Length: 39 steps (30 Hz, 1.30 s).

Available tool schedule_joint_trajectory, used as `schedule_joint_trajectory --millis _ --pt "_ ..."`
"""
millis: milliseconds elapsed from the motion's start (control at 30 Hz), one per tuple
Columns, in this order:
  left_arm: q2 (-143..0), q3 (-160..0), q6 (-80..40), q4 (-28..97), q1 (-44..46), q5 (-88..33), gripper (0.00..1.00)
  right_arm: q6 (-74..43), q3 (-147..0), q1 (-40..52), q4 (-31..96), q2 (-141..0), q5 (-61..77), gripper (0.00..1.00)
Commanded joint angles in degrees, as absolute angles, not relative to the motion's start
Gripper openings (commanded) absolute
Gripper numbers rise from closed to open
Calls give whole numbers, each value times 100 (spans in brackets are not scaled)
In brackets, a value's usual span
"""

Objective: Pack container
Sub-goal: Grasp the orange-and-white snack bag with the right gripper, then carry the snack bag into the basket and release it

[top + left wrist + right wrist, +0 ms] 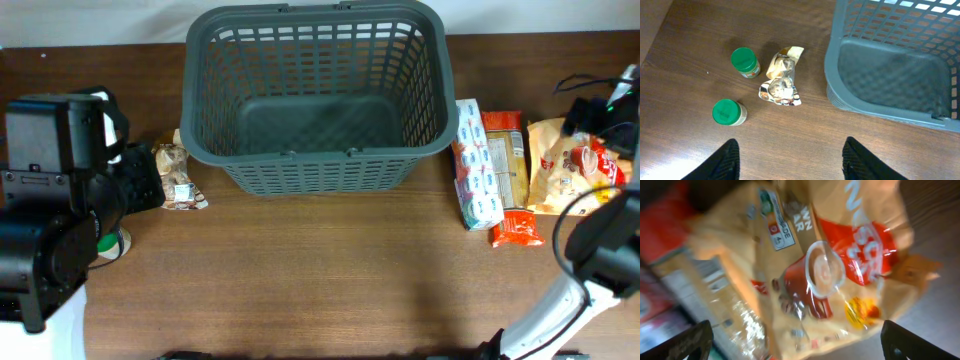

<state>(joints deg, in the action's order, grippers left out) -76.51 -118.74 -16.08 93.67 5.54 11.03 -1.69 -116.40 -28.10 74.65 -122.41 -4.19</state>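
Note:
The middle of the tan coffee bag is below the right gripper, between its open fingers, so next the right gripper needs to move down onto it and close.
The dark grey slotted basket [315, 155] stands at the back middle of the table with nothing in it; its corner shows in the left wrist view [832, 65]. My left gripper [792, 160] is open and empty, above bare wood in front of a crinkled clear snack bag [781, 80] and left of the basket. My right gripper [797, 340] is open, close above a tan coffee bag [830, 265] with a red cup picture, one finger on each side of it. That bag lies at the far right [560, 165].
Two green-lidded jars [744, 61] [727, 112] stand left of the snack bag [180, 178]. Right of the basket lie a white-and-blue package [477, 170] and a gold-brown packet with red ends. Cables hang by the right arm.

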Motion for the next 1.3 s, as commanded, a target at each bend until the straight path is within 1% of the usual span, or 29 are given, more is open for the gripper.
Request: schedule_joint_trajectory --millis 0,100,267,300,333,367,400,433,467,500,567,600,633,667,733,833,1067,1133,1167,1267 --pt "-7760 -11872 -1577 9367 519 1184 53 -16 -11526 -2810 7341 -12901 -790 99" --pt "-7946 -11872 -1577 9404 519 1151 54 261 -11526 -2810 7229 -13362 -939 99" --pt "-8309 -11872 -1577 9564 519 1079 54 252 -11511 -2808 7220 -14066 -1433 99" --pt "-8418 -11872 -1577 9596 519 976 54 75 -11489 -2803 7258 -14274 -1538 100" --pt "-8493 -11872 -1577 9616 519 888 54 -102 -11487 -2803 7321 -14416 -1599 87" --pt "-8597 -11869 -1577 9651 519 760 54 -239 -11474 -2803 7373 -14556 -1590 70" --pt "-8674 -11869 -1577 9668 519 681 54 -342 -11472 -2803 7413 -14604 -1590 49" --pt "-8722 -11869 -1577 9668 519 661 54 -401 -11469 -2803 7415 -14612 -1562 36" --pt "-8750 -11872 -1577 9631 519 668 54 -462 -11478 -2803 7411 -14577 -1393 15" --pt "-8748 -11872 -1579 9594 519 672 57 -502 -11478 -2803 7428 -14547 -1323 4" --pt "-8748 -11869 -1577 9542 519 692 63 -499 -11478 -2803 7465 -14494 -1131 4" --pt "-8748 -11872 -1579 9518 519 690 74 -499 -11491 -2803 7509 -14462 -1041 4" --pt "-8748 -11869 -1579 9509 519 692 96 -499 -11515 -2803 7566 -14427 -961 4" --pt "-8748 -11872 -1577 9465 519 696 99 -499 -11594 -2803 7679 -14341 -843 4" --pt "-8748 -11872 -1579 9456 519 696 99 -499 -11721 -2803 7789 -14156 -622 4" --pt "-8748 -11872 -1577 9461 519 690 99 -580 -11944 -2799 7822 -13476 -429 4" --pt "-8748 -11872 -1579 9459 519 690 99 -650 -12376 -2523 7664 -11203 -493 4" --pt "-8748 -11872 -1581 9428 519 687 99 -648 -12486 -2276 7675 -10543 -493 4" --pt "-8748 -11872 -1579 9395 519 687 99 -648 -12497 -2231 7671 -10455 -493 4" --pt "-8748 -11872 -1579 9393 519 687 99 -637 -12571 -1634 7647 -9655 -486 4"
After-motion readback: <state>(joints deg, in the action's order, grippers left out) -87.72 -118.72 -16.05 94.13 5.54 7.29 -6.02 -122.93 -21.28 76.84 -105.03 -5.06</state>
